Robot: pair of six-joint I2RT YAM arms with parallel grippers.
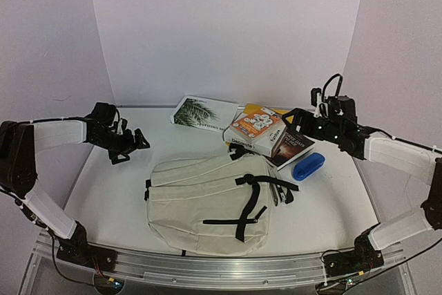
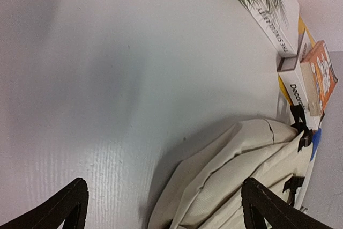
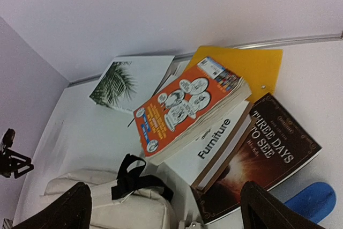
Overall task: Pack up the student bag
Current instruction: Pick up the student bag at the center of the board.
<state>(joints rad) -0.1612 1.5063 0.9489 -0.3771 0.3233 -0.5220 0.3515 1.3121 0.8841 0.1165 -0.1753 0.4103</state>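
Observation:
I will next move my left gripper down, back and to the right in the top view, onto the black tab on the bag's side (image 1: 148, 186) (image 2: 169, 224), because it sticks out there.
The student bag (image 1: 207, 202) is a cream fabric backpack with black straps, lying flat and zipped at the table's middle front. My left gripper (image 1: 131, 148) hovers open above the table to the upper left of the bag. In the left wrist view, that gripper (image 2: 163, 207) has bare table and the bag's edge (image 2: 241, 170) between its fingers. My right gripper (image 1: 293, 124) hangs open over the book pile at the back right. The right wrist view has the gripper (image 3: 166, 210) empty above the bag's top handle (image 3: 131, 178).
Behind the bag is a pile: an orange comic book (image 1: 255, 122) on a white "Furniture" book (image 1: 252, 141), a dark "Three Days to See" book (image 1: 293, 146) and a yellow folder (image 1: 259, 110). A palm-leaf book (image 1: 204, 113) lies back centre. A blue case (image 1: 308, 166) and pens (image 1: 280, 193) lie right of the bag.

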